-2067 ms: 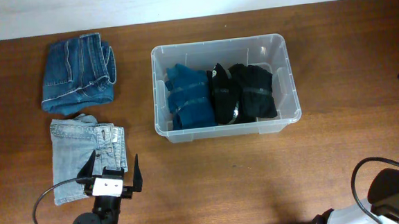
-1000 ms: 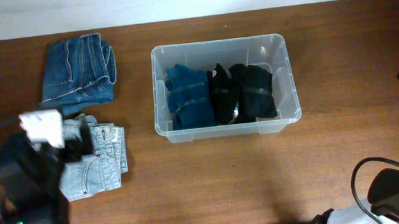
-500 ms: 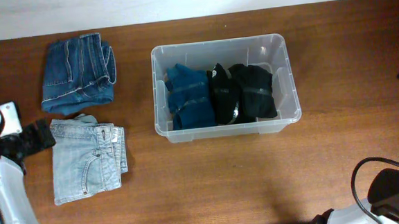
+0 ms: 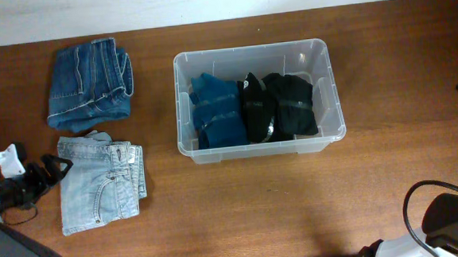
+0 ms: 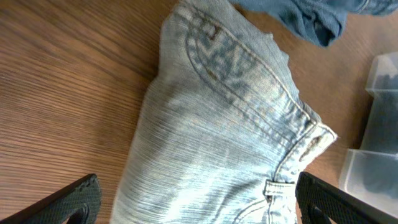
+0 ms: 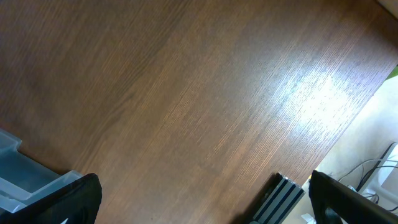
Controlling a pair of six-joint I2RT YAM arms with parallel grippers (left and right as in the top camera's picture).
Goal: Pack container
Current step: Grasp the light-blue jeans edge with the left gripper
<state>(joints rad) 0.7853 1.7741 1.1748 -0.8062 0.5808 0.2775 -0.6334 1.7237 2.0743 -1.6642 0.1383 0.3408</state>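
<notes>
The left gripper moves down and to the right in the overhead view onto the light jeans' nearest edge [image 4: 70,181] [image 5: 189,196] next, since its open fingers are still above the denim.
The clear plastic container [image 4: 258,147] stands at the middle of the table. Inside it lie a folded blue garment [image 4: 216,109] and two black ones [image 4: 283,105]. Folded light-blue jeans [image 4: 101,188] lie at the front left, with folded dark-blue jeans [image 4: 89,81] behind them. My left gripper [image 4: 44,173] is open at the light jeans' left edge. In the left wrist view the light jeans [image 5: 224,124] fill the space between the wide-apart fingers [image 5: 71,199]. My right gripper [image 6: 208,208] is open over bare wood, holding nothing.
A corner of the container [image 5: 379,118] shows at the right of the left wrist view, and another corner [image 6: 25,180] at the lower left of the right wrist view. An aluminium rail [image 6: 280,199] runs along the table edge. The right arm's body [image 4: 450,219] sits at the front right.
My left arm has swung from the front of the table round to the far left, and its open gripper now sits at the light jeans' left edge. The right side is unchanged.
</notes>
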